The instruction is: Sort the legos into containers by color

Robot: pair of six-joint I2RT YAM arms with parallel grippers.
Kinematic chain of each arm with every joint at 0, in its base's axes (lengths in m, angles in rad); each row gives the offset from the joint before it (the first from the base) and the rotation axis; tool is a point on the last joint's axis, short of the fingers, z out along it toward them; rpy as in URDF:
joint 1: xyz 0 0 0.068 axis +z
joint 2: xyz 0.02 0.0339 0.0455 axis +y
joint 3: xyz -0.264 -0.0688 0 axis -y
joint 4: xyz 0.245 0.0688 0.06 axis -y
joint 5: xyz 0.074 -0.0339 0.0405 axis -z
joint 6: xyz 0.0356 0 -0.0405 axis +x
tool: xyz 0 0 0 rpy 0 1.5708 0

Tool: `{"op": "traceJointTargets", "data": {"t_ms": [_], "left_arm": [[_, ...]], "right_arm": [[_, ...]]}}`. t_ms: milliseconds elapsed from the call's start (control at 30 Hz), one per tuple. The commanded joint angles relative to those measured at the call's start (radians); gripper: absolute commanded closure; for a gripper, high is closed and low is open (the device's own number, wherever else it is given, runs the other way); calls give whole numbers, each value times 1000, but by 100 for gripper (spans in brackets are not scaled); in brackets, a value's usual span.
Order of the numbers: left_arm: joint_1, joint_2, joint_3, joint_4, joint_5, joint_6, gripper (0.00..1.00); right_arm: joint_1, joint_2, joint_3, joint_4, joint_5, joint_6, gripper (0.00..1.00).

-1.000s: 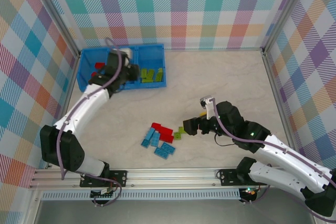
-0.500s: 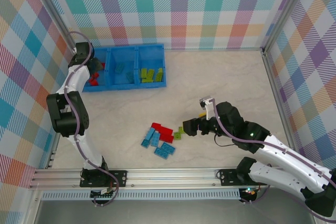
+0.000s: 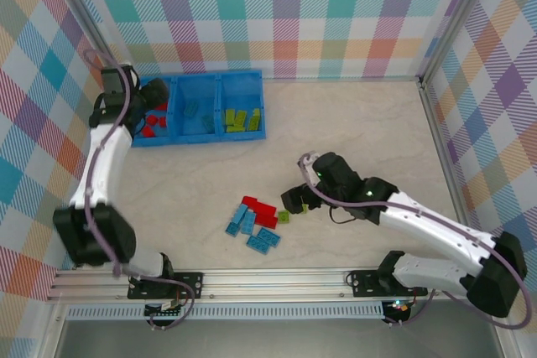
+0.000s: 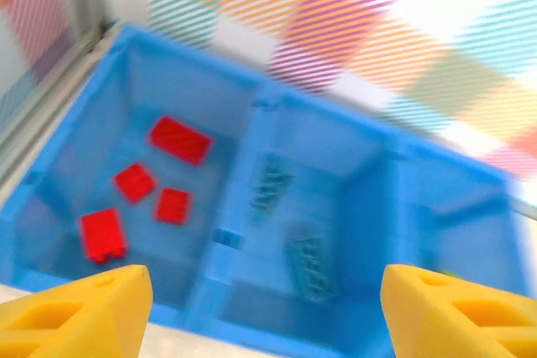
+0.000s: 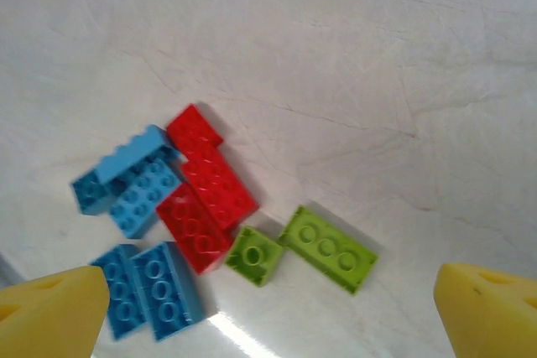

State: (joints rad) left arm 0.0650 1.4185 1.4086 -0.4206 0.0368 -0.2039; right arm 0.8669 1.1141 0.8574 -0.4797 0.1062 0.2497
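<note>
The brick lies at a slant between my open fingers, so my right gripper will turn and go down over the green rectangle's end away from the green square (image 5: 254, 256).
The containers (image 3: 216, 134) are three joined blue bins at the back left. The left bin holds red legos (image 4: 179, 138), the middle one light blue legos (image 4: 309, 264), the right one green legos (image 3: 242, 117). My left gripper (image 3: 155, 96) hovers over the tray's left end, open and empty, with its yellow fingertips (image 4: 75, 316) wide apart. Loose legos lie mid-table: red (image 5: 205, 186), blue (image 5: 151, 291), a green square (image 5: 254, 256) and a green rectangle (image 5: 327, 249). My right gripper (image 3: 292, 200) hangs open just above the green pair, holding nothing.
Checked walls stand on three sides, and a metal post (image 3: 113, 136) runs close beside the tray's left end. The aluminium rail (image 3: 268, 284) with both arm bases marks the near edge. Bare tabletop (image 3: 352, 123) stretches to the right of the containers.
My left arm swung from the tray's middle to its far left end while its gripper opened. My right gripper shifted left, closer over the green legos, staying open.
</note>
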Motion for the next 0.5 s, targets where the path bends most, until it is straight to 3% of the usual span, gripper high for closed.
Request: {"op": "traceJointTargets", "data": {"t_ms": [0,100,200,267,367,467], "left_arm": [[-169,-203,-47,-103,51,178,23],[-269,-321,-83,-245,61,310,11],[-308,-461,-154,-376,202,466,6],[-324,-552,-220,-441,336,605,1],[-437,-731,-373,-426,452,801,1],[-450,-878,-503,-373,579,868,0]], "right_arm": [[-4,64,24,-22,90,-375,0],[-6,102,-67,105,157,-689,0],[-14,176,-92,119,134,-897,0],[-20,228,-76,60,49,-991,0],[-28,299,-60,59,5,-1043,0],[-52,350,-35,57,-78,-1058,4]]}}
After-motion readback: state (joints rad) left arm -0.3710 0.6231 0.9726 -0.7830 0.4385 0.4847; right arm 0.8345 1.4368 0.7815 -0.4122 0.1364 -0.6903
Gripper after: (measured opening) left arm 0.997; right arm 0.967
